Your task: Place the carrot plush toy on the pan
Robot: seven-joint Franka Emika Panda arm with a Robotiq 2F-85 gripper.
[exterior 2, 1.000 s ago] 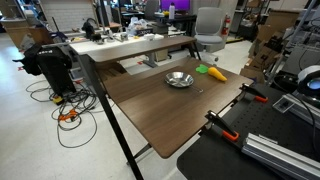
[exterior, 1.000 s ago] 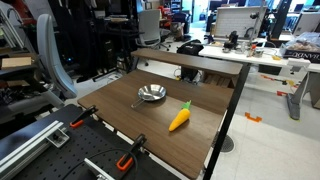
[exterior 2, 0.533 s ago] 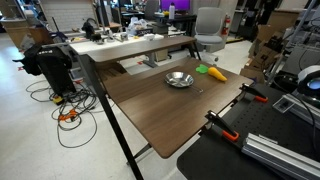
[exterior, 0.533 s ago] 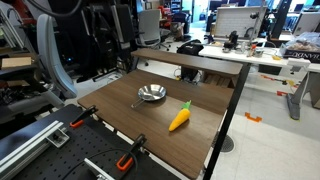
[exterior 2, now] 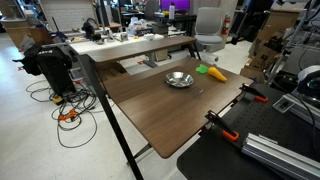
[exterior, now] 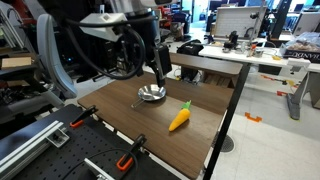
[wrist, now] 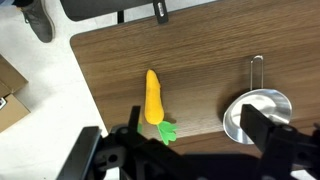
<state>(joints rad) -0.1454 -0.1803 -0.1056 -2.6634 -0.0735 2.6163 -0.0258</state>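
The gripper needs to move down and over the carrot's thick leafy end (exterior: 182, 115) (wrist: 154, 114) next, because that end is below the gripper and to its left in the wrist view.
The carrot plush toy (exterior: 180, 118) lies on the brown table, orange with a green leafy tip. It also shows in the other exterior view (exterior 2: 211, 71) and the wrist view (wrist: 153, 97). The silver pan (exterior: 151, 94) sits beside it, apart from it, empty, with a thin handle; it shows in both exterior views (exterior 2: 179, 79) and the wrist view (wrist: 258, 113). My gripper (exterior: 160, 66) hangs high above the table, off to the side of the pan, open and empty. In the wrist view its dark fingers (wrist: 175, 150) frame the bottom edge, with carrot and pan far below.
Orange-handled black clamps (exterior: 84, 117) (exterior: 127, 160) grip the table's near edge, and also show in the other exterior view (exterior 2: 222, 125). An office chair (exterior 2: 208, 22) stands beyond the far table edge (wrist: 85, 75). A cardboard box (wrist: 10, 95) sits on the floor beside the table.
The arm has swung into an exterior view from the upper left and now hangs above the table. The carrot and the pan have not moved.
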